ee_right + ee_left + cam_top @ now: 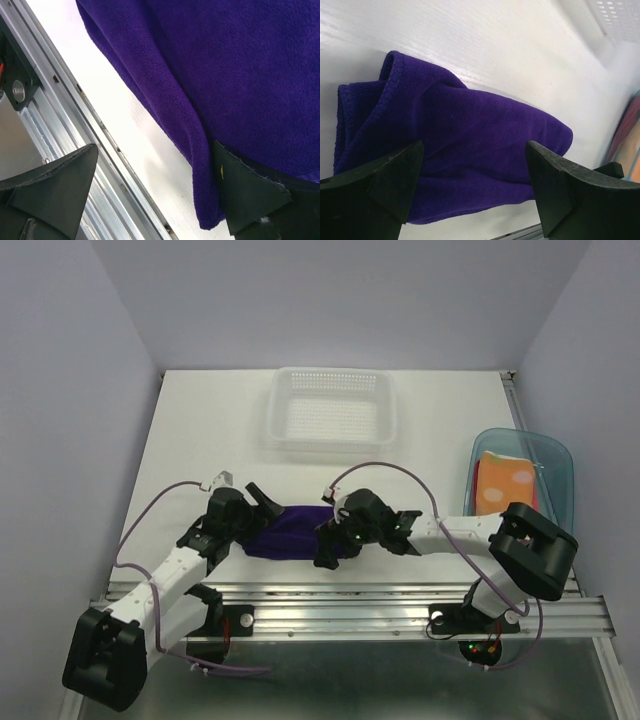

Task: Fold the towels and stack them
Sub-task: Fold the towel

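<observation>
My right gripper turns and moves outward over the towel's tray-side hem next, because one finger hangs over the bar.
The dark purple towel [290, 533] lies bunched on the white table near the front edge, between my two grippers. My left gripper [250, 515] is open at the towel's left end, and its wrist view shows the towel [470, 135] between and beyond the spread fingers. My right gripper [328, 537] is open at the towel's right end. In its wrist view one finger [250, 195] rests against the towel's hem [200, 150] and the other finger [50, 185] hangs over the rail. The orange polka-dot towel [503, 486] lies folded in the teal tray [555, 455]. I cannot make out the pink towel.
The white perforated basket [332, 408] stands at the back centre. The aluminium rail [380, 600] runs along the table's front edge, just below the towel. The teal tray sits at the right edge. Purple cables loop over both arms.
</observation>
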Robot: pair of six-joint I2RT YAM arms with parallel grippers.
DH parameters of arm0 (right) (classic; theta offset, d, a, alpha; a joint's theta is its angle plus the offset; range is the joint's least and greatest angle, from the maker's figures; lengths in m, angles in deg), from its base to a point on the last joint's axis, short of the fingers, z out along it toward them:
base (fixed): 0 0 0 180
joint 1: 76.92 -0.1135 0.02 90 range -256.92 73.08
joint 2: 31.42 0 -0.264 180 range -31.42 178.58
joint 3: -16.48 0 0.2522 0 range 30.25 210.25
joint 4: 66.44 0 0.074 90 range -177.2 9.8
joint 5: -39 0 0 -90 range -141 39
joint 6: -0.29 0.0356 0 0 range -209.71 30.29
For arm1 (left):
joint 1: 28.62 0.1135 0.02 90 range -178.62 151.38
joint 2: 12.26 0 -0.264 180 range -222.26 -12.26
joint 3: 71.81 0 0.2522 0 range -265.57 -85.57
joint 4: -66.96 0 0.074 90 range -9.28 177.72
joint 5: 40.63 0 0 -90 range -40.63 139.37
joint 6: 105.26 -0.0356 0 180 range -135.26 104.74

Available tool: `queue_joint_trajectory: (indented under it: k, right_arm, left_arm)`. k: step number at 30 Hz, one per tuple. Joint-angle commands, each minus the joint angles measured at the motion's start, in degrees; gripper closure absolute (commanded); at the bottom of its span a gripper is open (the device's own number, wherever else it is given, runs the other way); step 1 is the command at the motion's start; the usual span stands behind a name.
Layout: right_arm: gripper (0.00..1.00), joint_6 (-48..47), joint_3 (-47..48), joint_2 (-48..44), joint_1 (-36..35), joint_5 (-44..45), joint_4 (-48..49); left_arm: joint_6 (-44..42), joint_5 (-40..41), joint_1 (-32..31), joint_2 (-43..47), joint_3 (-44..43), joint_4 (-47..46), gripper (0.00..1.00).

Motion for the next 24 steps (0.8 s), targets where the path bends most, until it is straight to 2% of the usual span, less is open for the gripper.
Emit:
queue_joint_trajectory:
  k: [1,6,14,24]
  right_arm:
    - [0.00,2.1,-3.3,-2.9,-1.4,0.7,3.4]
    - [0.00,3.0,-6.3,-6.3,-1.9,3.6,2.3]
    - [0.00,4.3,-10.6,-11.1,-2.0,2.4,2.5]
    - [0.00,10.5,-10.3,-21.9,-2.1,19.1,-3.9]
  left_arm:
    - [0.5,3.7,-0.4,3.1,-1.6,6.3,0.05]
    - [0.3,3.5,-0.3,3.9,-1.4,9.7,0.05]
    - [0.4,0.2,-0.3,6.6,-0.5,12.8,0.05]
    - [2.0,1.7,-0.8,10.2,-0.3,17.3,0.05]
